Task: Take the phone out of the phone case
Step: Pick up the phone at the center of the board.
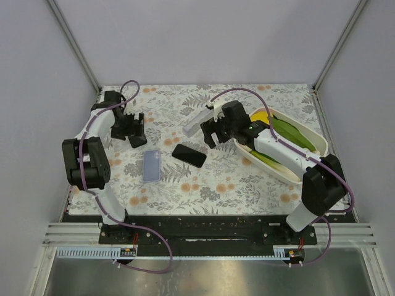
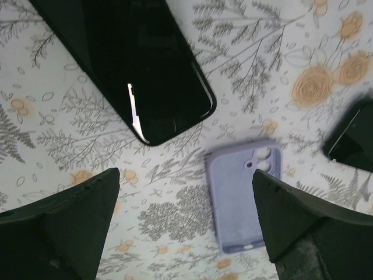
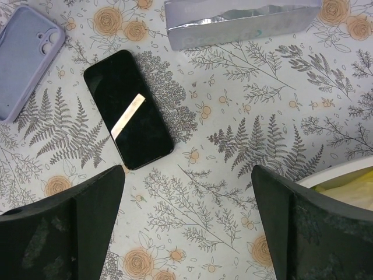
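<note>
My left gripper needs to go down to the second black phone, which lies below it, and turn to match the phone's slant, so the fingers are on both sides of its near end (image 1: pixel 137 142) (image 2: pixel 167 105).
The lilac phone case (image 1: pixel 151 165) lies empty and flat on the floral table, camera cutout showing (image 2: pixel 247 195), and also appears in the right wrist view (image 3: pixel 26 58). One black phone (image 1: pixel 189 155) rests screen up just right of it (image 3: pixel 128 108). A second black phone (image 1: pixel 137 139) lies further back on the left, directly below my left gripper (image 2: pixel 116 64). The left gripper (image 1: pixel 134 126) hangs open above the table with nothing between its fingers (image 2: pixel 185 192). My right gripper (image 1: pixel 213 132) is open and empty too (image 3: pixel 187 175), above bare cloth to the right of the middle phone.
A silver box (image 1: pixel 197 122) lies behind the right gripper (image 3: pixel 242 20). A white tray (image 1: pixel 308 132) with green and yellow things stands at the right, under the right arm. Grey walls close off the back and both sides.
</note>
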`<state>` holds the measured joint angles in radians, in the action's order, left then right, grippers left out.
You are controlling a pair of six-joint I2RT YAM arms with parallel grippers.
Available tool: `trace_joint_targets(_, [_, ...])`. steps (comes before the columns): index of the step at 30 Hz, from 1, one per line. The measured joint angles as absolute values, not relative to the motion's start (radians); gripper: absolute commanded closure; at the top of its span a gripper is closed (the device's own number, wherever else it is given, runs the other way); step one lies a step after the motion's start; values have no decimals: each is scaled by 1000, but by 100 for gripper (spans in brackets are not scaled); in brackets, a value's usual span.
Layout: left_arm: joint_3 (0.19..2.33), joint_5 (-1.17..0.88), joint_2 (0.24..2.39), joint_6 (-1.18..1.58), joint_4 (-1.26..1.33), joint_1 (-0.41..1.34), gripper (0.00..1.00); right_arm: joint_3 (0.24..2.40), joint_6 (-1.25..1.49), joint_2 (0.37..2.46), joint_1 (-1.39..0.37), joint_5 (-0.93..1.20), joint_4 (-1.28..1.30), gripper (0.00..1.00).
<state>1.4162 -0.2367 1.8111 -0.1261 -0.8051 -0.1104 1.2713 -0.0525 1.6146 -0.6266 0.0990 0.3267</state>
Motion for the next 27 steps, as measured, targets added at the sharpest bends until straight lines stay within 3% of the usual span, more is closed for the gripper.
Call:
trace_joint_targets(12, [1591, 1, 1985, 168, -762, -20, 1, 1256, -35, 1603, -627, 103, 327, 0])
trace_joint_targets(27, [1649, 81, 2093, 285, -811, -25, 1, 1256, 62, 1604, -628, 236, 328, 0])
